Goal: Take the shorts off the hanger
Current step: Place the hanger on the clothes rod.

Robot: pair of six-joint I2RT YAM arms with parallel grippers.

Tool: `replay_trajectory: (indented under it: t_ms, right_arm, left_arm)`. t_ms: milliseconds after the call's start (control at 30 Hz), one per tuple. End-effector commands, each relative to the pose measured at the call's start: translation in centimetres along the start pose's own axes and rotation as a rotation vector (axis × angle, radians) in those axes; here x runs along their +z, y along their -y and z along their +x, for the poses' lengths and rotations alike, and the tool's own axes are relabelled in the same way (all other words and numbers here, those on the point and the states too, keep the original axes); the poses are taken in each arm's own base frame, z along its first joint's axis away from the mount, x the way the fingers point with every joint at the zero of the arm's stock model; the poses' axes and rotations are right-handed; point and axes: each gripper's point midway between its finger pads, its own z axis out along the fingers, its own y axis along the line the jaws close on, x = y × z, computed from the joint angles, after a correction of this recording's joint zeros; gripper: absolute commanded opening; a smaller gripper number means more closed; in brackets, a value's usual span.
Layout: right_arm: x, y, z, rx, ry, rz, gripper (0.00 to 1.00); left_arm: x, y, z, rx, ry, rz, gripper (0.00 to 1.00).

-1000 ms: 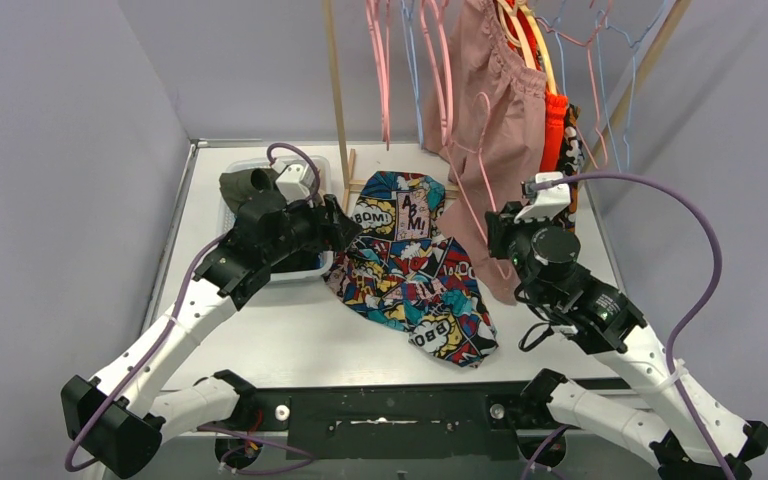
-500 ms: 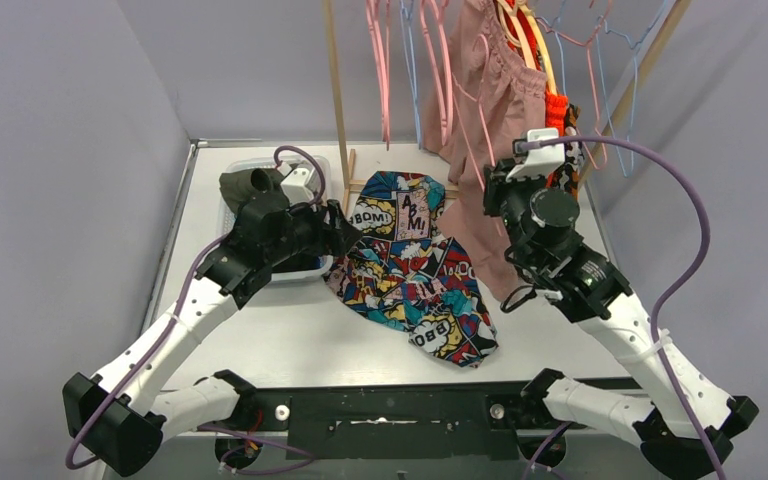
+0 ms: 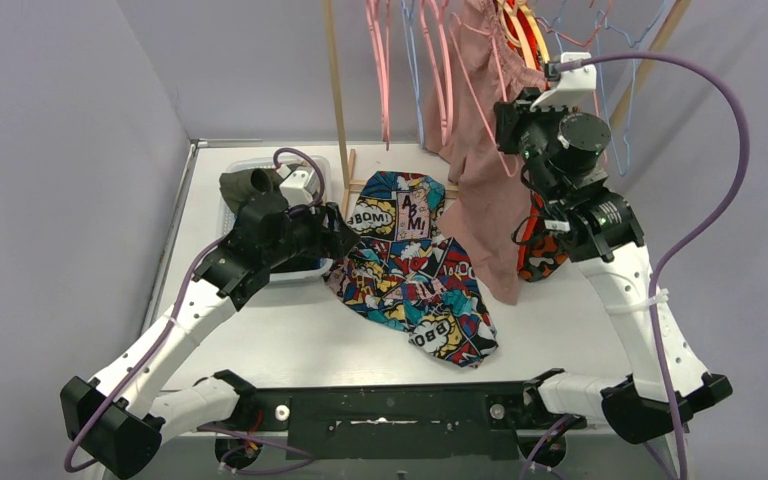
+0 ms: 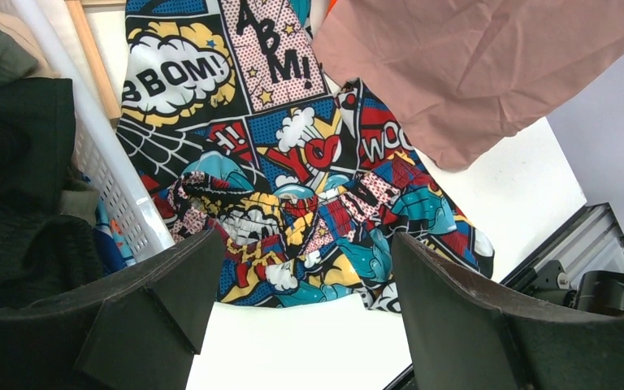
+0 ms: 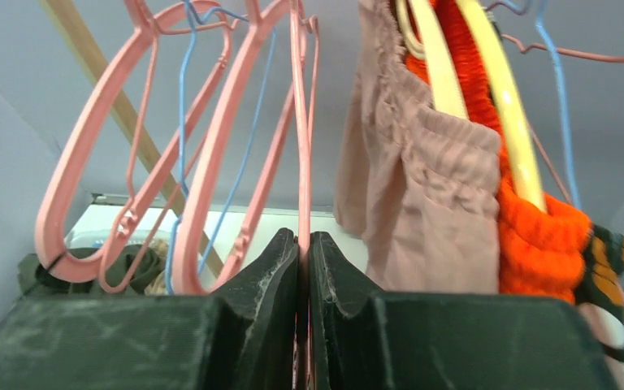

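The pink hanger is bare. My right gripper next needs to move outward and left in the top view, toward the other pink hangers, and release the rod of the bare pink hanger.
Dusty pink shorts (image 3: pixel 485 190) hang from the rack, with orange shorts (image 5: pixel 536 236) and an orange-black patterned pair (image 3: pixel 532 245) behind them. My right gripper (image 3: pixel 508 120) is raised beside them, shut on the thin rod of a pink hanger (image 5: pixel 301 146) just left of the pink shorts (image 5: pixel 422 203). Comic-print shorts (image 3: pixel 410 270) lie flat on the table. My left gripper (image 4: pixel 305 244) hovers open over their near edge, next to the basket, with nothing between its fingers.
A white basket (image 3: pixel 305 268) at the left holds dark and olive clothes. Wooden rack poles (image 3: pixel 337 100) stand at the back. Several bare pink and blue hangers (image 5: pixel 171 162) dangle from the rail left of the shorts.
My right arm has risen and reached back toward the rail, carrying the gripped pink hanger up. The orange-black pair now shows below it. The left arm has stayed put.
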Motion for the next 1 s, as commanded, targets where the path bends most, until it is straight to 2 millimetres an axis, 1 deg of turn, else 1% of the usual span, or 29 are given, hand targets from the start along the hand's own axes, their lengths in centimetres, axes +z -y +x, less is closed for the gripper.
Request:
replay_trajectory:
  t_ms: [0,100,167,200,267,333,367,433,500,567,633,667,733,833,867,900,967]
  right_arm:
    - [0.7,-2.2,-3.1,0.048,0.047,-0.109,0.00]
    - [2.0,-2.2,-3.7,0.062,0.029,-0.100,0.00]
    - [3.1,-2.0,-3.5,0.084,0.013,-0.076,0.00]
    - [3.3,-1.9,-3.9,0.098,0.022,-0.067,0.00]
    - [4.2,-1.8,-4.1,0.111,0.018,-0.048,0.00]
    - [5.0,-1.3,-3.6,0.109,-0.005,-0.016,0.00]
    - [5.2,-1.2,-3.9,0.109,-0.003,-0.015,0.00]
    - [6.1,-1.5,-3.0,0.104,-0.034,-0.041,0.00]
    - [6.9,-1.8,-1.4,0.104,-0.088,-0.052,0.00]
    - [7.3,-1.9,0.1,0.095,-0.137,-0.054,0.00]
    - [7.6,-1.6,1.1,0.086,-0.170,-0.041,0.01]
    - [7.6,-1.4,1.5,0.084,-0.182,-0.031,0.04]
    - [7.6,-0.9,1.8,0.084,-0.191,-0.010,0.12]
    - [7.5,-1.3,1.8,0.087,-0.191,-0.038,0.20]
    - [7.4,-1.4,1.8,0.089,-0.192,-0.051,0.25]
    - [7.2,-1.7,1.8,0.091,-0.191,-0.066,0.33]
    - [6.9,-1.8,1.7,0.097,-0.184,-0.081,0.43]
  left_arm:
    - [-0.8,0.7,-1.8,0.018,0.057,0.019,0.76]
    - [-0.7,0.7,-1.6,0.015,0.052,0.024,0.76]
    - [-0.7,0.7,-1.4,0.013,0.042,0.021,0.76]
    - [-0.8,0.7,-1.4,0.013,0.041,0.022,0.76]
    - [-0.8,0.7,-1.2,0.012,0.035,0.024,0.76]
    - [-0.8,0.6,-1.1,0.011,0.029,0.022,0.76]
    - [-0.9,0.7,-1.2,0.011,0.031,0.022,0.76]
    - [-0.9,0.6,-1.2,0.008,0.034,0.021,0.76]
    - [-1.0,0.7,-1.2,0.007,0.034,0.024,0.76]
    - [-0.9,0.7,-1.1,0.007,0.032,0.024,0.76]
    - [-0.8,0.7,-1.0,0.006,0.027,0.025,0.76]
    - [-0.8,0.7,-1.0,0.005,0.024,0.028,0.76]
    - [-0.7,0.8,-0.8,0.004,0.017,0.032,0.76]
    - [-0.6,0.8,-0.8,0.004,0.013,0.036,0.76]
    - [-0.5,0.9,-0.8,0.002,0.011,0.039,0.76]
    - [-0.5,1.0,-0.8,0.002,0.010,0.043,0.76]
    - [-0.5,1.1,-0.8,0.001,0.007,0.048,0.76]
